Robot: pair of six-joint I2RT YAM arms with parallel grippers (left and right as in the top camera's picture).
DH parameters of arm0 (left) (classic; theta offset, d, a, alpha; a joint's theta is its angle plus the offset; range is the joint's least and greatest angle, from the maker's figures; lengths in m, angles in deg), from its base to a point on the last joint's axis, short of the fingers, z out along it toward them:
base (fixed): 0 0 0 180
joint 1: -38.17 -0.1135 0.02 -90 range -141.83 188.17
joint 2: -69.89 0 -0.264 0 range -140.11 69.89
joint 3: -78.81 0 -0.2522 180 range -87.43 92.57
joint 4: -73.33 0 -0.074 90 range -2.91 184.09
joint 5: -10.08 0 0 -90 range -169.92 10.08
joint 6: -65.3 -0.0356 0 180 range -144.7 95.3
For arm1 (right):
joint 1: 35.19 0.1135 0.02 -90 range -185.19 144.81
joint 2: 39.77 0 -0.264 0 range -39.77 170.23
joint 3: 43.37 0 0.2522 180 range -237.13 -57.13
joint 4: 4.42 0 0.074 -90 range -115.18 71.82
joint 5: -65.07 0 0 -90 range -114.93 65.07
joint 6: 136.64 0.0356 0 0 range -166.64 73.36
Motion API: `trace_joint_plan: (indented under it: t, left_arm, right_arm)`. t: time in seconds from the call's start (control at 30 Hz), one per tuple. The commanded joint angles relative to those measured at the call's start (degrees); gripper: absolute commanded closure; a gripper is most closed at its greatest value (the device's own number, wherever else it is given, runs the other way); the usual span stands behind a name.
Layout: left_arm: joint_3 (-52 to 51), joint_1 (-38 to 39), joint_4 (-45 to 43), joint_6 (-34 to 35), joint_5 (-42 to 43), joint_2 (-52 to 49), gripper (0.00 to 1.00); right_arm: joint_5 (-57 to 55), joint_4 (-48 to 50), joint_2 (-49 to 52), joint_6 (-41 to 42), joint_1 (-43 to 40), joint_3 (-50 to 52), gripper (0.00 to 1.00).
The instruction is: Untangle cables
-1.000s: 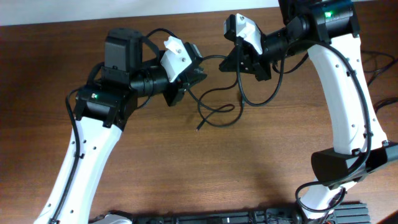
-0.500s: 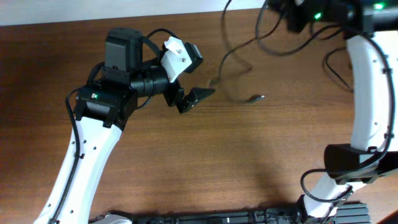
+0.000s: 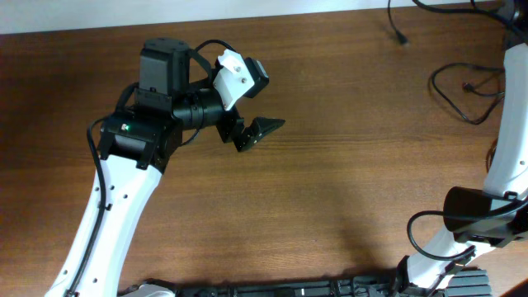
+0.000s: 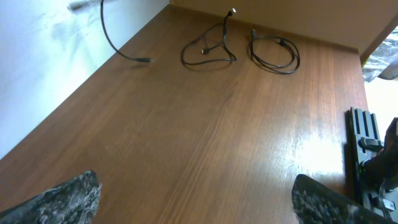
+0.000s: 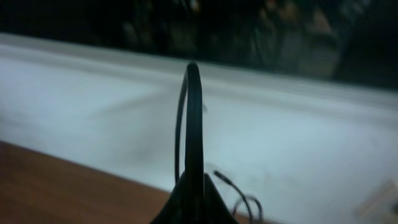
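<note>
Next, my right gripper moves down toward the bare wood beside the lying loop and releases the cable, because that patch is clear of both loops.
Two black cables lie as separate loops (image 4: 208, 55) (image 4: 275, 56) near the table's far right edge; one loop (image 3: 462, 87) shows in the overhead view. A third cable (image 3: 396, 25) hangs from above the back edge, its plug just over the wood. My left gripper (image 3: 259, 135) (image 4: 196, 202) stands wide open over bare wood left of centre, nothing between its fingers (image 4: 62, 199). My right gripper (image 5: 193, 190) is shut on a cable (image 5: 193, 118) that arches up out of it. In the overhead view the right gripper is out of the picture at the top right.
The right arm's white link (image 3: 511, 124) stands along the right edge, beside the lying cable. A black rail (image 3: 330, 289) runs along the table's front edge. A white wall (image 3: 165, 16) borders the table's back edge.
My left gripper has opened and let go of the cables. My right arm has swung up and to the far right with a cable, and the cables have left the table's middle.
</note>
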Motion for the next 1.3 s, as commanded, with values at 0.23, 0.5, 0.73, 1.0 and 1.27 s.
trace_joint_plan:
  t: [0.23, 0.5, 0.73, 1.0, 1.27]
  left_arm:
    - [1.05, 0.11, 0.33, -0.11, -0.42, 0.68, 0.01]
    - [1.05, 0.11, 0.31, -0.11, -0.44, 0.68, 0.01]
    - [1.05, 0.11, 0.35, -0.11, -0.42, 0.68, 0.01]
    - [1.05, 0.11, 0.96, 5.35, -8.96, 0.68, 0.01]
    - [1.05, 0.11, 0.94, 14.95, -23.02, 0.74, 0.01]
  right_arm:
    - [-17.09, -8.04, 5.09, 1.2, -0.17, -0.37, 0.96]
    - [-18.25, -7.61, 10.38, 0.61, -0.9, -0.37, 0.96]
    - [-18.25, -10.86, 11.72, 0.61, -1.05, -0.37, 0.43]
    - [-18.23, -18.95, 11.72, 0.61, -1.25, -0.37, 0.02]
    - [-18.18, -26.21, 11.23, 0.61, -1.18, -0.44, 0.01]
